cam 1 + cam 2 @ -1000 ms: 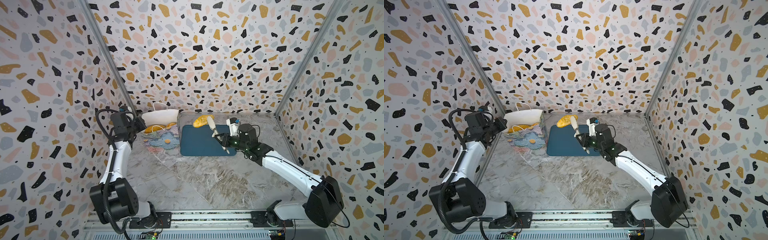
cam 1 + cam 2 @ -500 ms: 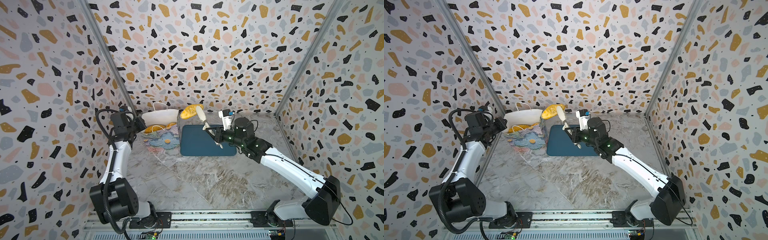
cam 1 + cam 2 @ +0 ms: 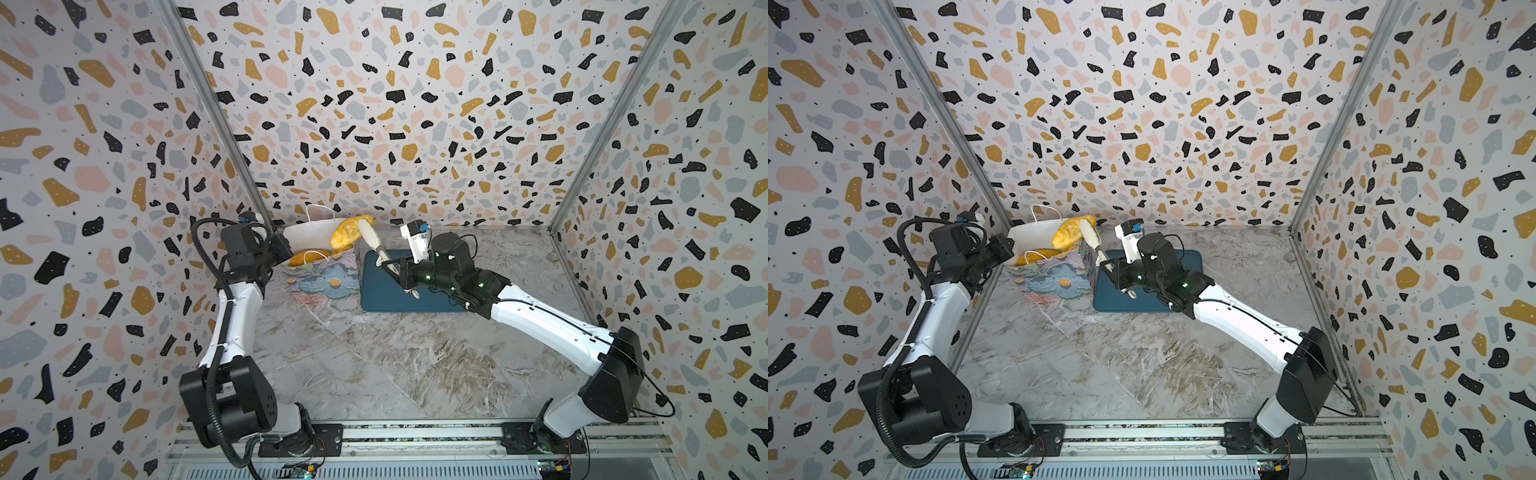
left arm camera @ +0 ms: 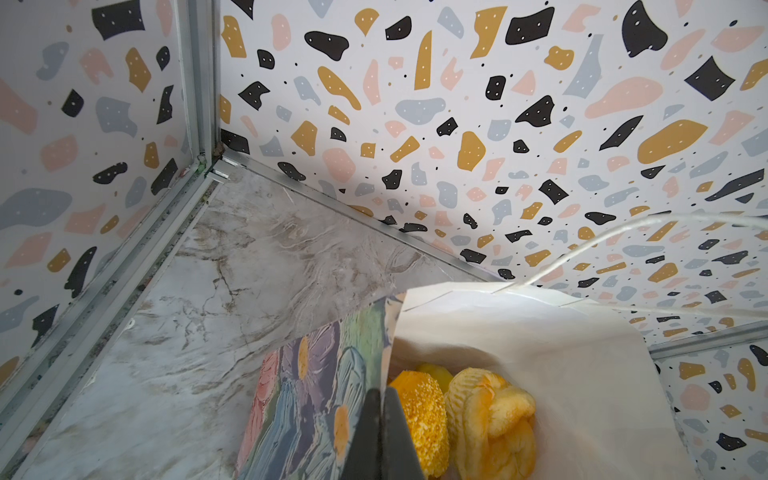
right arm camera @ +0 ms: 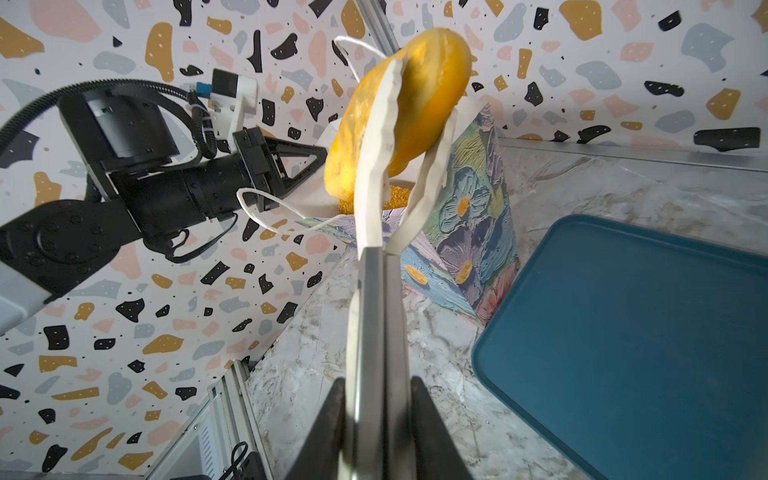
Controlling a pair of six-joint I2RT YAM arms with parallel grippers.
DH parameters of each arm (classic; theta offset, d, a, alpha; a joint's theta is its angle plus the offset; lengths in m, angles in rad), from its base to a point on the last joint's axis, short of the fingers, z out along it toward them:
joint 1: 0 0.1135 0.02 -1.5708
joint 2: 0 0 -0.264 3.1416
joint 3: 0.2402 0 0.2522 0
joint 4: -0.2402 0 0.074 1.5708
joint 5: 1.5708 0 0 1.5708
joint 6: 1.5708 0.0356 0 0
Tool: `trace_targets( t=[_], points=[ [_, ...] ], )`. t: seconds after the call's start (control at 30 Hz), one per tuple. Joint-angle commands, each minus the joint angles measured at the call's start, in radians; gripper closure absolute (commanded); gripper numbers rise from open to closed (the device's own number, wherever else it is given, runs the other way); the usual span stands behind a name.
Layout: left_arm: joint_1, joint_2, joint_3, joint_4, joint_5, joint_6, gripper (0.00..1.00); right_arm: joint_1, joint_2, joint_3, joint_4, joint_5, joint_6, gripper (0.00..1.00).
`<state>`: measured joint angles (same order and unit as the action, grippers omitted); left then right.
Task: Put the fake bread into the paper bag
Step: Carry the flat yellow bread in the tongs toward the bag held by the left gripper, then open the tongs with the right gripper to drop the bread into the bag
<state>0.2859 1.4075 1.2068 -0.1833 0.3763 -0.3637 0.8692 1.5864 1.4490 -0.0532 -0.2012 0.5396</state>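
Observation:
The bag's opening [image 3: 321, 239] [image 5: 403, 182] is beyond my right gripper's fingers, toward my left gripper. My right gripper needs to move toward that opening next and ease open so the tongs spread and drop the bread, while keeping hold of the tongs.
A long golden fake bread [image 3: 348, 233] [image 3: 1068, 235] [image 5: 405, 112] hangs just above the open mouth of the paper bag [image 3: 328, 280] [image 3: 1059, 279], pinched in the tips of white tongs [image 3: 373, 243] [image 5: 370, 199]. My right gripper [image 5: 378, 384] [image 3: 400, 271] is shut on the tongs' steel handles. My left gripper [image 4: 380, 397] [image 3: 283, 249] is shut on the bag's left rim. Inside the bag [image 4: 540, 353] lie a seeded loaf [image 4: 419, 415] and a knotted roll [image 4: 492, 411]. In both top views the bag stands in the back left corner.
A dark blue tray [image 3: 399, 297] [image 3: 1142, 300] [image 5: 623, 332] lies flat just right of the bag, under my right wrist, with no bread showing on it. The bag's cord handles [image 3: 320, 210] stick up. The side and back walls stand close behind the bag.
My right arm has carried the tongs and bread up and to the left, from the tray's far edge to above the bag's mouth. The left arm has stayed put.

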Motion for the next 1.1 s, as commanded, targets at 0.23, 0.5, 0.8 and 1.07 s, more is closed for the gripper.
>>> trace_targets(
  t=[0.23, 0.5, 0.8, 1.07],
  points=[
    [-0.001, -0.025, -0.003, 0.041, 0.015, -0.006, 1.0, 0.041, 0.075, 0.151, 0.003, 0.048, -0.06, 0.91],
    [-0.001, -0.022, -0.001, 0.042, 0.016, -0.006, 1.0, 0.051, 0.175, 0.264, -0.037, 0.067, -0.082, 0.91],
    [-0.001, -0.016, -0.002, 0.042, 0.019, -0.007, 1.0, 0.062, 0.273, 0.424, -0.142, 0.079, -0.12, 0.73],
    [-0.001, -0.016, 0.0, 0.04, 0.021, -0.007, 1.0, 0.061, 0.235, 0.408, -0.142, 0.084, -0.136, 0.64]
  ],
)
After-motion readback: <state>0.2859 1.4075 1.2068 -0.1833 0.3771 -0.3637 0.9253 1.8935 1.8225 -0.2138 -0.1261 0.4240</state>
